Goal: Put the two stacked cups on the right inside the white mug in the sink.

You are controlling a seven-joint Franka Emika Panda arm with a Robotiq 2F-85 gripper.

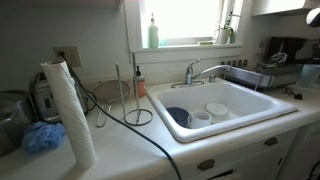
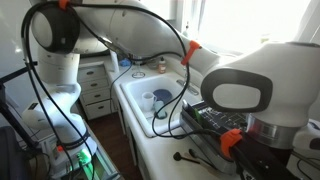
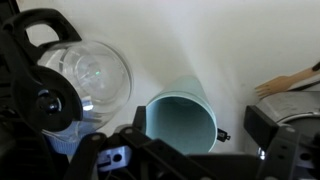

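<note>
Next, my gripper lowers and shifts toward the right in the wrist view, as the stacked cups' rim facing the wooden utensil lies below it on that side.
In the wrist view the stacked cups (image 3: 180,125) show from above as one pale blue tumbler with an open mouth, standing on the white counter. My gripper (image 3: 200,128) is open with a finger on each side of the stack. The left finger is close against it and a gap shows at the right finger. The sink (image 1: 250,125) shows in both exterior views (image 2: 135,105). The white mug (image 1: 200,118) stands in it beside a dark blue bowl (image 1: 177,115). My arm (image 2: 240,95) fills the near right of an exterior view and hides the gripper there.
A glass carafe (image 3: 95,75) stands just left of the stack, and a wooden utensil (image 3: 285,80) lies to its right. A small white dish (image 1: 217,109) sits in the sink. The chrome faucet (image 1: 200,70), a metal tray (image 1: 255,75), a paper towel roll (image 1: 70,110) and a black cable (image 1: 140,125) are on the counter.
</note>
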